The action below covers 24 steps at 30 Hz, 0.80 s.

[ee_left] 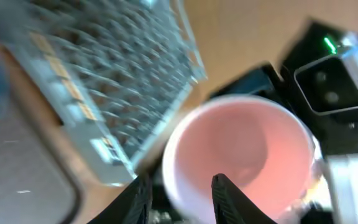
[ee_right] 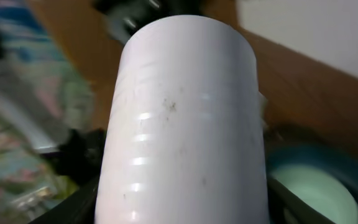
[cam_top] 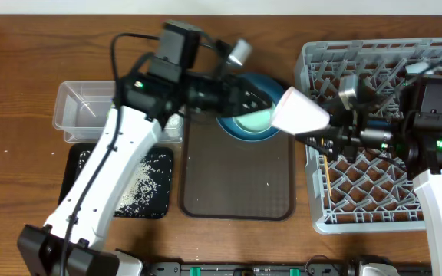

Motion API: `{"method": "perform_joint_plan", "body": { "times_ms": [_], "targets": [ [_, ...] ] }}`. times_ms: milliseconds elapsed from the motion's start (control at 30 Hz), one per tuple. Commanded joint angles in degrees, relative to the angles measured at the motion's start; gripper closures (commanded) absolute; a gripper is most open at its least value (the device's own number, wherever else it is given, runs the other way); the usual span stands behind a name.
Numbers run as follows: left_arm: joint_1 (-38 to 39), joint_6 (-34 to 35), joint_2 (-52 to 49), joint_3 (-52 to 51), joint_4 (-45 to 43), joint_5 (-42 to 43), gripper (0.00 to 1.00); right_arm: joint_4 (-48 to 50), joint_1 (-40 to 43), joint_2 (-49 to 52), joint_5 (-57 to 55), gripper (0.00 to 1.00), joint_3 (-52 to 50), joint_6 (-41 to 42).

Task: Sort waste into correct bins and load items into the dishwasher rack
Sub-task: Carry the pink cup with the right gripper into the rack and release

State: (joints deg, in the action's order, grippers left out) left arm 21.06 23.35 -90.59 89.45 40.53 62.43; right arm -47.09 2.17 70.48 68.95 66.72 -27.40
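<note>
Next, my right gripper needs to turn the pink cup with its opening down over the dishwasher rack, then lower the cup inside the rack's edge by the blue bowl, where slots stand empty.
A pink cup (cam_top: 301, 113) hangs on its side in the air between the arms, beside the dishwasher rack's (cam_top: 382, 61) left edge. My right gripper (cam_top: 318, 132) is shut on the cup's body (ee_right: 185, 124), with a finger on each side. My left gripper (ee_left: 180, 180) has come off the cup's rim (ee_left: 185, 186), both fingers clear of it; its jaws stand open. On the dark blue plate (cam_top: 236, 132) sits the mint-green bowl (cam_top: 252, 120), also seen in the right wrist view (ee_right: 309, 186).
The plate rests on the far end of a brown serving tray (cam_top: 236, 184). A clear tub (cam_top: 83, 111) stands at the left. In front of it lies a black tray (cam_top: 79, 165) holding loose rice (cam_top: 140, 188). My left arm stretches over both.
</note>
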Motion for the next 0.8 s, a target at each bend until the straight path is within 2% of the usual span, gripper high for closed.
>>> {"method": "perform_joint_plan", "body": {
  "times_ms": [0, 133, 200, 300, 333, 533, 600, 767],
  "targets": [
    [-3.4, -0.4, 0.4, 0.0, 1.8, -7.6, 0.63, 0.6, -0.9, -0.5, -20.2, 0.59, 1.0, 14.6],
    [-5.3, -0.9, 0.4, 0.0, 7.0, -14.8, 0.64, 0.8, -0.9, -0.5, -42.6, 0.60, 1.0, 25.9],
    [-5.3, -1.1, 0.4, 0.0, 9.5, -19.5, 0.59, 0.7, -0.9, -0.5, -52.3, 0.62, 1.0, 30.9],
    [-5.0, -1.1, 0.4, 0.0, 13.2, -26.2, 0.55, 0.7, -0.9, -0.2, -60.2, 0.67, 1.0, 34.2],
    [-5.0, -1.1, 0.4, 0.0, 14.2, -28.0, 0.54, 0.8, -0.9, 0.0, -61.7, 0.67, 1.0, 34.6],
    [-5.0, -1.1, 0.4, 0.0, 19.1, -35.1, 0.34, 2.0, -0.9, 3.6, -63.2, 0.69, 1.0, 34.7],
    [-5.0, -1.1, 0.4, 0.0, 19.7, -35.1, 0.18, 2.5, -0.9, 5.3, -63.2, 0.70, 1.0, 34.7],
    [-5.0, -1.1, 0.4, 0.0, 19.7, -35.1, 0.13, 5.0, -0.9, 10.7, -62.9, 0.70, 1.0, 34.6]
  ]
}}
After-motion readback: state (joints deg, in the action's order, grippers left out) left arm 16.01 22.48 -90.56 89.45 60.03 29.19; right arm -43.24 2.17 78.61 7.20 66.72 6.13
